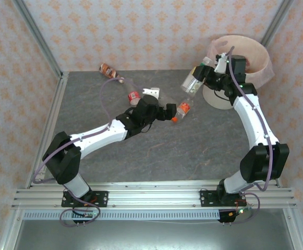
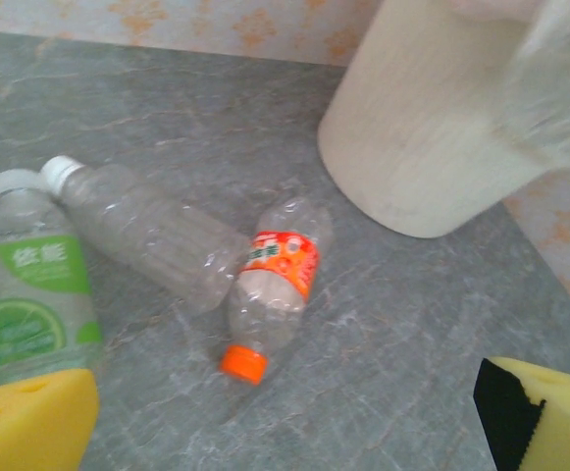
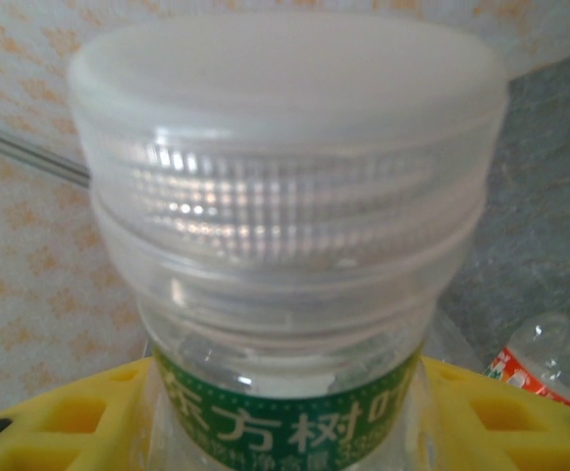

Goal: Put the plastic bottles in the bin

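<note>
The bottle in my right gripper hangs outside the bin's rim, so I should next move it outward across that rim and release it inside the bin's opening (image 1: 254, 51).
The plastic bottles lie scattered on the grey table. An orange-capped, orange-labelled bottle (image 2: 275, 280) (image 1: 181, 110) lies on its side just ahead of my left gripper (image 2: 285, 442) (image 1: 170, 112), which is open with nothing between its yellow fingers (image 2: 29, 422). Beside that bottle lie a clear white-capped bottle (image 2: 142, 231) and a green-labelled bottle (image 2: 34, 294). My right gripper (image 3: 285, 432) (image 1: 209, 73) is shut on a green-labelled bottle (image 3: 285, 245) (image 1: 193, 80), held in the air next to the bin (image 1: 245, 57) (image 2: 432, 128), outside its left rim.
A brown bottle (image 1: 108, 70) lies at the back wall. A red-labelled bottle (image 1: 134, 97) (image 3: 544, 365) lies behind the left arm. Metal frame posts (image 1: 39, 41) bound the table's corners.
</note>
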